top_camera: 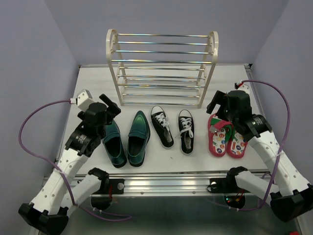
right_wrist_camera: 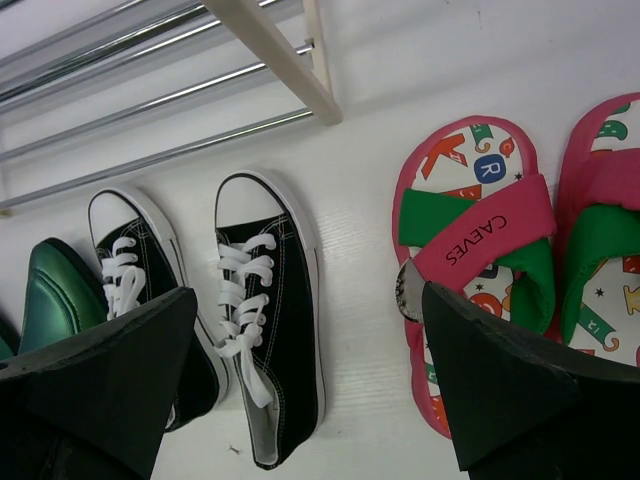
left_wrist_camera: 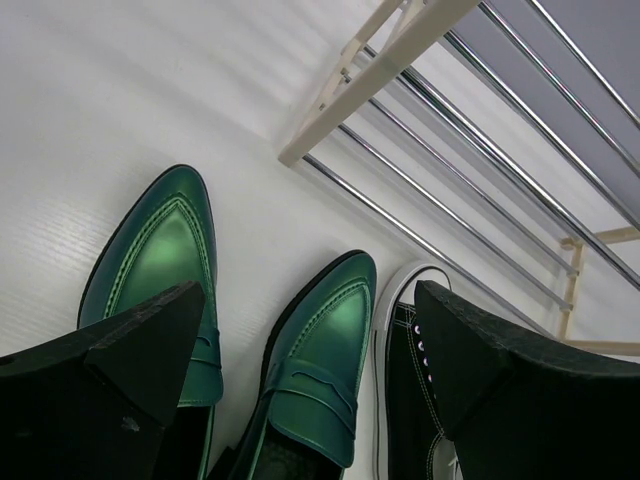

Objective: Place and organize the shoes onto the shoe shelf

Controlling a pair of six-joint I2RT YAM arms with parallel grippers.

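Note:
My right gripper is to move down, back and left in the top view next, over the closer sneaker's heel end, since its toe points toward the shelf.
The cream shoe shelf stands at the back of the table, its rod tiers bare. In front of it the shoes lie in a row: two green loafers, two black sneakers and two red flip-flops. My left gripper is open and empty above the loafers' toes. In the left wrist view its jaws straddle the right loafer. My right gripper is open and empty above the flip-flops' far ends. In the right wrist view its jaws span a sneaker and a flip-flop.
The white table is closed in by lilac walls at the back and both sides. A metal rail runs along its near edge. Purple cables loop off both arms. The shelf's corner post is close ahead of the left gripper.

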